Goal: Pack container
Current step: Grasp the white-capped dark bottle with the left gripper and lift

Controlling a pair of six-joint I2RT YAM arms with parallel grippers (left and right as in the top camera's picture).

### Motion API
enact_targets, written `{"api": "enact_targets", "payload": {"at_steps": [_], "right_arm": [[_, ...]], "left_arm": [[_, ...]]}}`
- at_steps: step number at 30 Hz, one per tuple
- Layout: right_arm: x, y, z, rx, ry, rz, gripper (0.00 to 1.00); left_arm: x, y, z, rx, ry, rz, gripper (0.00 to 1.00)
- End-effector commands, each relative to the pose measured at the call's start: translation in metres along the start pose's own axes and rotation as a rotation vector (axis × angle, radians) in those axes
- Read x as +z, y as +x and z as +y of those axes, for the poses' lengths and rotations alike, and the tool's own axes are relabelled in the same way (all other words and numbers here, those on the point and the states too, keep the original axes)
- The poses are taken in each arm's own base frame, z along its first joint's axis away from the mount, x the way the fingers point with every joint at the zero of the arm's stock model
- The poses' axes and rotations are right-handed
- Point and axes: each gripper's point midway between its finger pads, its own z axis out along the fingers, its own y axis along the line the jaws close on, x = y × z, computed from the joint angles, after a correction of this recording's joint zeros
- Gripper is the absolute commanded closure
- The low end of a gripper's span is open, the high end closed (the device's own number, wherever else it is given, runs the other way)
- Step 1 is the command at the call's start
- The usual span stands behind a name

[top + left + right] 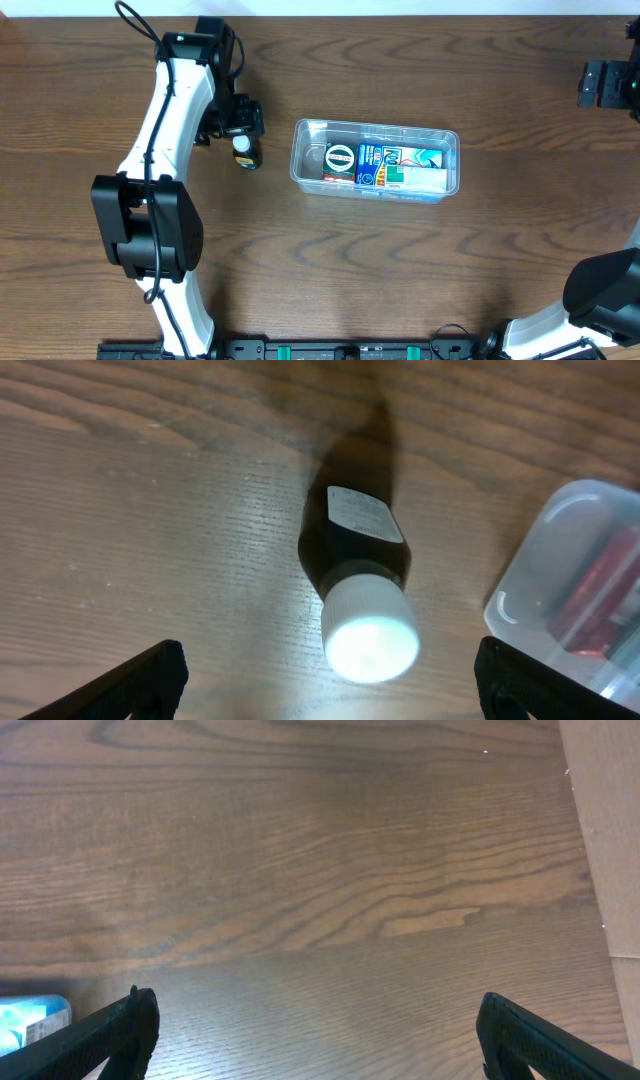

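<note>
I will next lower my left gripper onto the bottle's white cap, a finger on each side, as the cap is still below and between my open fingers.
The clear plastic container [375, 160] sits mid-table and holds a green-and-red box with a round white logo [340, 158] and blue-green packets [400, 165]. Its corner shows in the left wrist view [570, 585]. A small dark bottle with a white cap [245, 150] stands just left of the container, apart from it. In the left wrist view the bottle [360, 560] is below and between my open left gripper's fingers [330, 675], which do not touch it. My left gripper [235, 120] hovers over the bottle. My right gripper [320, 1030] is open and empty over bare wood at the far right [610, 85].
The table is dark wood grain [450, 260]. A pale edge strip [605, 840] lies at the right of the right wrist view. The container's blue corner [30, 1020] shows at that view's lower left.
</note>
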Motion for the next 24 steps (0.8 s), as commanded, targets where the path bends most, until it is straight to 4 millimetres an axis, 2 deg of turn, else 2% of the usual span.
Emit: {"api": "enact_targets", "payload": {"at_steps": [1, 8, 17, 24], "right_arm": [[-0.001, 0.0, -0.002, 0.018, 0.002, -0.002, 0.01], [-0.001, 0.0, -0.002, 0.018, 0.002, -0.002, 0.02], [-0.001, 0.0, -0.002, 0.018, 0.002, -0.002, 0.01], [-0.001, 0.0, -0.002, 0.018, 0.002, -0.002, 0.01]], "left_arm": [[0.011, 0.005, -0.001, 0.007, 0.014, 0.026, 0.08], [0.021, 0.003, -0.003, 0.008, 0.022, 0.02, 0.18], [0.033, 0.004, -0.002, 0.007, 0.022, 0.02, 0.22], [0.033, 0.004, -0.003, 0.007, 0.023, 0.018, 0.43]]}}
